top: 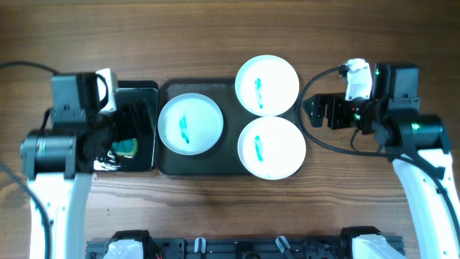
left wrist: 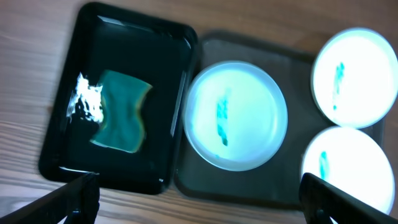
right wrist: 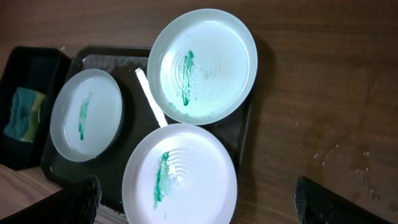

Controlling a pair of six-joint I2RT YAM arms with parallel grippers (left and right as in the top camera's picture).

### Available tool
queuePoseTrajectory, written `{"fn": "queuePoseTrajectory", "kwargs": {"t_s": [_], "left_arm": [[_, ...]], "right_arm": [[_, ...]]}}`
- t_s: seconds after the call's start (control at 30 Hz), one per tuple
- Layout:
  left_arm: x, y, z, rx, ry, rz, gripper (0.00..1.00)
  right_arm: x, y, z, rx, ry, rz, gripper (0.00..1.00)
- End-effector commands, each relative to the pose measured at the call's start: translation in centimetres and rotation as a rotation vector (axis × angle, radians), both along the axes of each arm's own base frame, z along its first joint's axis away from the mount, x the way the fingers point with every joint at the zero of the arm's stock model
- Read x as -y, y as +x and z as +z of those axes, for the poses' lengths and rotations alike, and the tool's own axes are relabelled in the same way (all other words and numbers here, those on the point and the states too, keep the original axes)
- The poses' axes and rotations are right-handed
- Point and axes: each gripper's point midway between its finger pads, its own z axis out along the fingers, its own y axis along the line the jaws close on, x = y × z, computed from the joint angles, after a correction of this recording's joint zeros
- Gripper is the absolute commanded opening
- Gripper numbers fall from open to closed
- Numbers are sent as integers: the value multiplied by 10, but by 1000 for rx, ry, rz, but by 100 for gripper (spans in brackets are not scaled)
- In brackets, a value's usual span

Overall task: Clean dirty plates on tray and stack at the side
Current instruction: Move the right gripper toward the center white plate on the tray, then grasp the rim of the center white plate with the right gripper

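Note:
The right gripper moves down past the other plates next onto the rim facing them on the plate nearest the sponge, since bare dark tray beside it leaves finger room.
Three white plates, each with a teal-green smear, lie on the dark tray point(top: 169, 164): one at the left point(top: 190, 124), one at the far right point(top: 267, 85), one at the near right point(top: 272, 147). The two right plates overhang the tray's right edge. My left gripper point(top: 133, 121) is open and empty, above the small black tray. In the left wrist view its jaws point(left wrist: 199, 205) are spread wide, with the left plate point(left wrist: 236, 115) ahead. My right gripper point(top: 321, 111) is open and empty, right of the plates. Its wrist view shows the near right plate point(right wrist: 180, 177).
A smaller black tray point(top: 149, 155) holding a green sponge point(top: 129, 148) stands just left of the large tray; the sponge also shows in the left wrist view point(left wrist: 121, 111). Bare wooden table lies to the right of the plates point(right wrist: 323, 93). Cables loop near the right arm.

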Motion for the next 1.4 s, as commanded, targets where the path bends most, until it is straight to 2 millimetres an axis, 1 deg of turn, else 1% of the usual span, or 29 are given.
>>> {"fn": "queuePoseTrajectory", "kwargs": {"t_s": [0.0, 0.07, 0.13, 0.17, 0.2, 0.23, 0.3, 0.33, 0.37, 0.43, 0.47, 0.57, 0.67, 0.7, 0.8, 0.9, 1.0, 1.07, 1.1, 1.17, 1.33, 1.37], "left_arm": [[18, 10, -9, -54, -79, -63, 100], [19, 13, -16, -79, -88, -66, 100], [27, 13, -21, -104, -128, -85, 100], [29, 14, -22, -110, -140, -91, 100], [29, 14, -23, -113, -139, -91, 100], [29, 14, -23, -116, -139, -91, 100], [29, 15, -23, -115, -142, -92, 100], [30, 15, -23, -113, -141, -100, 100], [28, 16, -24, -116, -135, -96, 100], [22, 16, -26, -121, -111, -64, 100], [15, 17, -28, -127, -89, -16, 100], [-18, 15, -31, -138, 17, 179, 100], [-20, 15, -31, -139, 22, 183, 100], [-20, 15, -31, -139, 22, 184, 100], [-20, 15, -31, -137, 21, 184, 100], [-17, 16, -31, -136, 9, 181, 100], [-18, 15, -31, -139, 10, 181, 100], [-18, 16, -31, -136, 10, 181, 100], [-18, 16, -31, -136, 9, 181, 100], [-18, 16, -31, -138, 10, 182, 100], [-21, 19, -41, -173, 22, 190, 100], [-24, 21, -45, -190, 34, 198, 100]], "right_arm": [[-12, 10, 9, 59, 10, 97, 100], [-20, 11, 9, 30, 81, 85, 100], [-32, 15, 8, 24, 137, 122, 100], [-37, 17, 4, -2, 156, 111, 100], [-41, 18, 0, -22, 165, 107, 97], [-48, 19, -6, -49, 175, 109, 93], [-64, 21, -22, -132, 202, 72, 82], [-83, 22, -39, -212, 210, 41, 74], [-92, 24, -51, -249, 194, 26, 72], [-109, 26, -68, -300, 163, 14, 66], [-119, 26, -77, -323, 145, 21, 62], [-147, 31, -97, -362, 117, 44, 52], [-172, 40, -119, -369, 110, 74, 47], [-178, 42, -126, -370, 108, 84, 46], [-194, 43, -149, -377, 98, 125, 41], [-206, 43, -161, -350, 83, 187, 38], [-216, 40, -175, -342, 60, 235, 38], [-221, 36, -187, -360, 51, 245, 37], [-222, 35, -192, -367, 47, 247, 33], [-225, 33, -199, -375, 43, 253, 30], [-232, 31, -216, -402, 47, 234, 29], [-233, 32, -219, -407, 52, 220, 22]]}}
